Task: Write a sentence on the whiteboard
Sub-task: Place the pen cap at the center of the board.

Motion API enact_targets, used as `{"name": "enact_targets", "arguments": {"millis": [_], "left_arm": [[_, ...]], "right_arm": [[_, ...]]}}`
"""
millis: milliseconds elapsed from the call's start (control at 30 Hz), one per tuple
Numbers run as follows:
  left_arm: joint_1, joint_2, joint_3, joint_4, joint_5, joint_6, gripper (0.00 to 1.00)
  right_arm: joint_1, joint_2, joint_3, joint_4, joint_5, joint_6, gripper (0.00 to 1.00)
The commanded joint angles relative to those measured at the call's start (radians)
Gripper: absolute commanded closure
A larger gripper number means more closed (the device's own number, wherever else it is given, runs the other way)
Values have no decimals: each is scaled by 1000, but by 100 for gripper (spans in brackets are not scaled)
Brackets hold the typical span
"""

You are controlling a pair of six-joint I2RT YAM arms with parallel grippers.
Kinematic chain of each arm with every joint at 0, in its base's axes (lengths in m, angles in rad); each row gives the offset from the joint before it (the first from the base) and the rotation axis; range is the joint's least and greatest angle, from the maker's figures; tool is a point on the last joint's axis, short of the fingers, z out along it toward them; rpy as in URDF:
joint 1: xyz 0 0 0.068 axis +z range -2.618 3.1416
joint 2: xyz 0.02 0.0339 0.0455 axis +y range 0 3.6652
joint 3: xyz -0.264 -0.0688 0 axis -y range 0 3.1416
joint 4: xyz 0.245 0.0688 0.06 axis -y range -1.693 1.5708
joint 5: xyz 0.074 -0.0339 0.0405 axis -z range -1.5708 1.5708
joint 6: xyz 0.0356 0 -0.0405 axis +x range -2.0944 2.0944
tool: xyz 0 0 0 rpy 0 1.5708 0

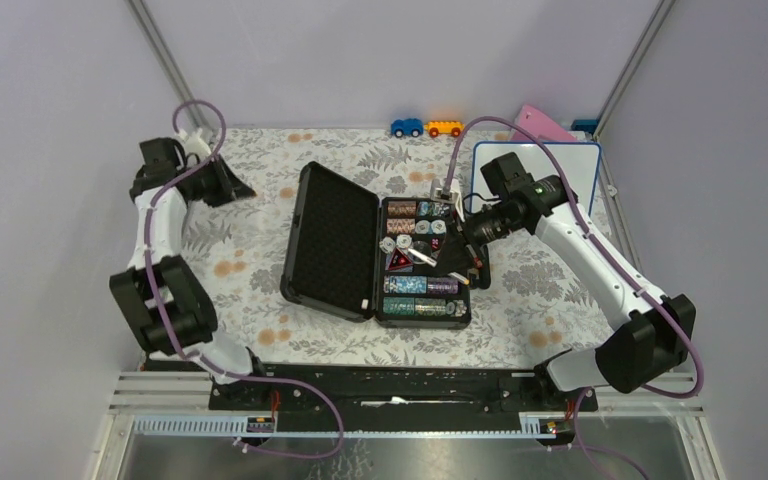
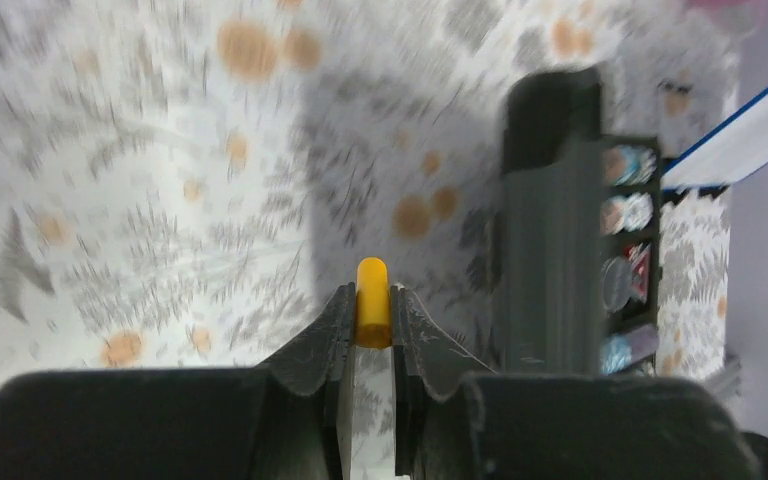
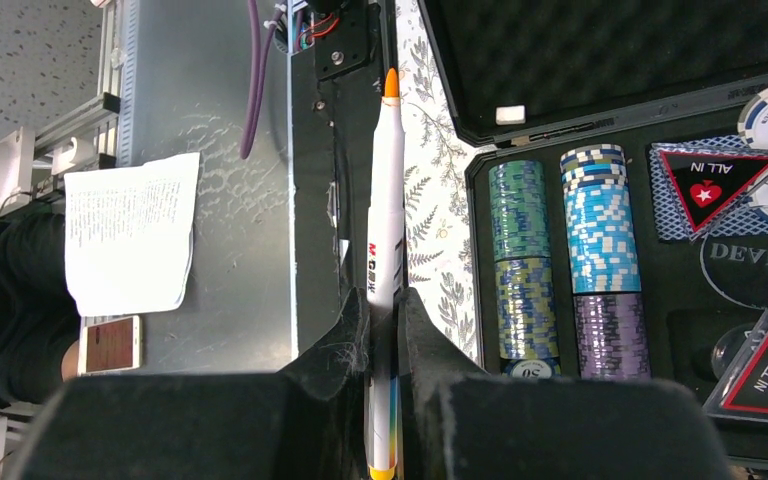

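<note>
The cap will be released on the clear cloth (image 1: 271, 254) beside the case's lid, and that cloth lies below, so my left gripper will lower back toward my base to it.
The whiteboard (image 1: 580, 165) stands at the back right, partly behind my right arm; its blue edge also shows in the left wrist view (image 2: 750, 130). No writing shows on it from here. My right gripper (image 1: 470, 250) hangs over the open chip case and is shut (image 3: 384, 295) on a white marker (image 3: 385, 220), whose uncapped orange tip (image 3: 391, 85) points toward the case's open lid. My left gripper (image 1: 243, 190) is at the far left above the patterned cloth and is shut (image 2: 372, 292) on the marker's orange cap (image 2: 372, 300).
An open black case of poker chips (image 1: 425, 262) with its lid (image 1: 330, 240) lies mid-table. A blue toy car (image 1: 407, 127), an orange one (image 1: 444, 128) and a pink wedge (image 1: 540, 122) sit along the back. A paper sheet (image 3: 130, 230) lies beyond the near edge.
</note>
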Motion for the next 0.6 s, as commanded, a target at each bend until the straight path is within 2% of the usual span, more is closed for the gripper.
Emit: {"name": "enact_targets", "arguments": {"millis": [0,233,567], "left_arm": [[12,120,-81,-160,-10,146,100],[24,223,-196,-170,-46,219,100],[27,297,-214,-170,-99,253,89]], "right_arm": [[-4,-25,-8,26,0,27,100],[-4,-25,-20,26,1,22,100],[-4,-25,-38,26,3,12,100]]}}
